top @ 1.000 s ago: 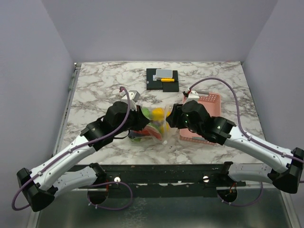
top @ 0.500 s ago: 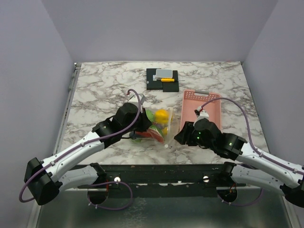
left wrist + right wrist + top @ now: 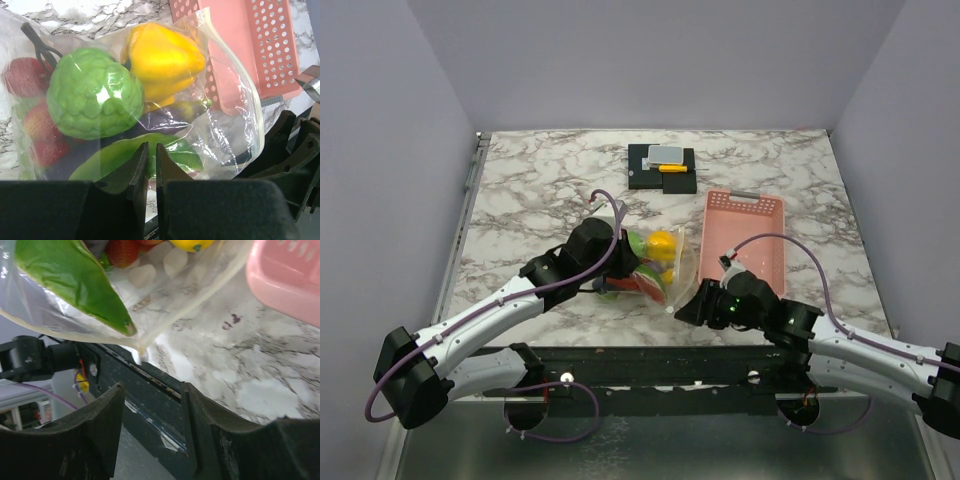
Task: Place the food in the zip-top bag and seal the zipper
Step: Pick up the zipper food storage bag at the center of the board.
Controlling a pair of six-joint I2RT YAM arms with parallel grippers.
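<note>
I will slide my right gripper left in the top view onto the bag's near zipper corner, where its white edges meet beyond the gripper's open fingers.
The clear zip-top bag (image 3: 672, 268) lies on the marble near the table's front edge. It holds the food: a yellow pepper (image 3: 162, 57), a bumpy green fruit (image 3: 95, 92), red strawberries (image 3: 25, 77) and a long green piece (image 3: 70, 280). My left gripper (image 3: 616, 262) is at the bag's left side. In the left wrist view its jaws (image 3: 151, 150) stand almost together, just parting over the bag. My right gripper (image 3: 684, 308) sits low by the bag's near right corner. In the right wrist view it (image 3: 152, 387) is open and empty, and the bag's white zipper edge (image 3: 200, 287) lies just beyond it.
A pink perforated basket (image 3: 745, 198) stands right of the bag, close to its mouth (image 3: 240, 50). A black base with a yellow-and-grey item (image 3: 662, 165) sits at the back. The table's dark front rail (image 3: 165, 390) runs right under my right gripper.
My right arm has drawn back from the bag's right side toward the table's near edge. The left gripper has shifted slightly right.
</note>
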